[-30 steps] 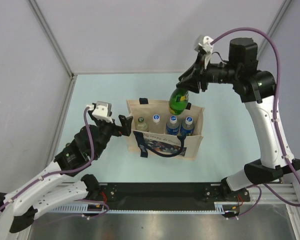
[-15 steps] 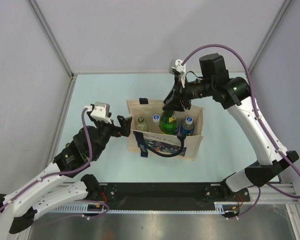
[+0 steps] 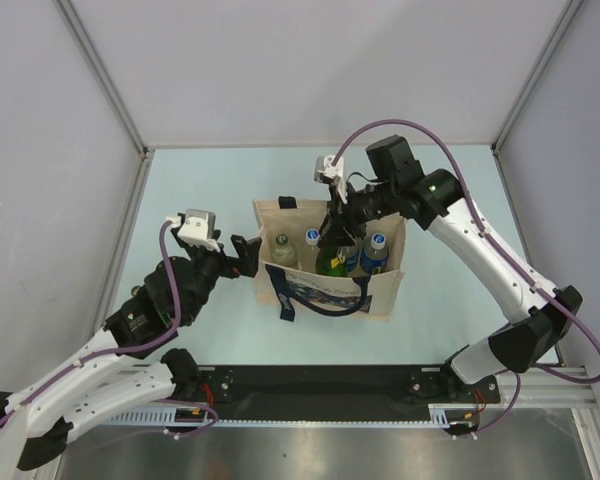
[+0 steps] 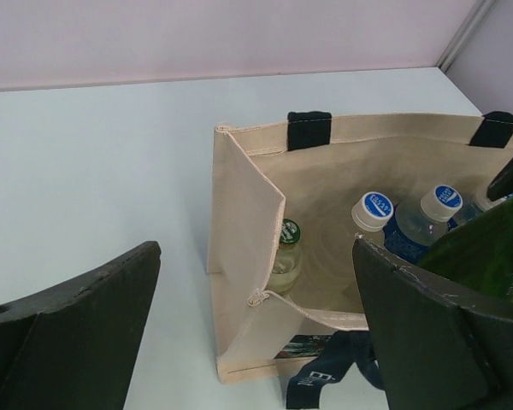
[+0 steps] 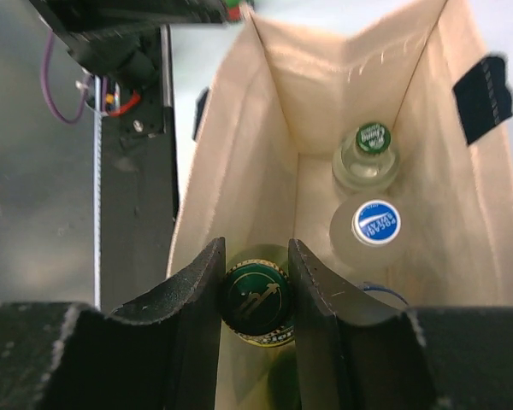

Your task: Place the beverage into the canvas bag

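Observation:
Next, the right gripper lowers into the bag (image 3: pixel 382 298) beside the bag's near side and releases the green cap. The green bottle hangs higher than the standing blue-capped ones.
The beige canvas bag (image 3: pixel 382 298) with navy handles and a dark print panel stands open at mid-table. My right gripper (image 3: pixel 337 230) is over the bag's middle, shut on the cap of a green bottle (image 3: pixel 331 263) that hangs upright inside the bag. In the right wrist view the fingers (image 5: pixel 201 290) clamp the green cap (image 5: pixel 256 299) between the bag's walls (image 5: pixel 239 145). My left gripper (image 3: pixel 247 254) is open and empty at the bag's left end. In its view the bag's corner (image 4: pixel 244 213) lies between the spread fingers (image 4: pixel 427 333), and the green bottle (image 4: pixel 483 252) shows at the right.
Other bottles stand in the bag: a clear one with a green cap (image 3: pixel 283 246) at the left end, and blue-capped ones (image 3: pixel 311 240) (image 3: pixel 377 246). A navy handle (image 3: pixel 325 305) droops over the bag's front. The arms' base rail (image 3: pixel 320 385) runs along the near edge.
My right arm has swung left and down, carrying the green bottle from above the bag's back right rim into the bag's middle. The left arm has barely moved.

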Tool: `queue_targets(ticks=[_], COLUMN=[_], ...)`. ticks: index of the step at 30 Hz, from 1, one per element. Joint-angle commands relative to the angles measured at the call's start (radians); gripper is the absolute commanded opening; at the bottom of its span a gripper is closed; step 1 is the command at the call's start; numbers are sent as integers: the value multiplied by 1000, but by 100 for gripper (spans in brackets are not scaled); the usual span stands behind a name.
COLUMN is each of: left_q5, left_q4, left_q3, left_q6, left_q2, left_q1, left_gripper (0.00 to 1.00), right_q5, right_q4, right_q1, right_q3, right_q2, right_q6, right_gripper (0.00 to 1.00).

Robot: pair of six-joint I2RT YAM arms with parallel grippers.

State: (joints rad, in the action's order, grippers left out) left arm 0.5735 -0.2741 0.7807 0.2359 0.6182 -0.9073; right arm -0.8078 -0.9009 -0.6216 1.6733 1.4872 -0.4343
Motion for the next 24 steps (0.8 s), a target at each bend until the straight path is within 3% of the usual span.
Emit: queue_targets(ticks=[1, 19, 24], left_q5=[17, 17, 14], left_q4=[9, -17, -30], left_q3=[-11, -43, -38], left_q6=[19, 49, 54], left_q2=[-14, -15, -12], left_q1=[4, 13, 18], left_gripper=[100, 100, 100], right_q5=[-21, 71, 111], right_q4=[85, 96, 96], right_q1=[-9, -64, -70], right_q3=[-27, -274, -334], right_q2=[-7, 62, 48], right_q6=[-53, -228, -279], right_gripper=[0, 0, 14])
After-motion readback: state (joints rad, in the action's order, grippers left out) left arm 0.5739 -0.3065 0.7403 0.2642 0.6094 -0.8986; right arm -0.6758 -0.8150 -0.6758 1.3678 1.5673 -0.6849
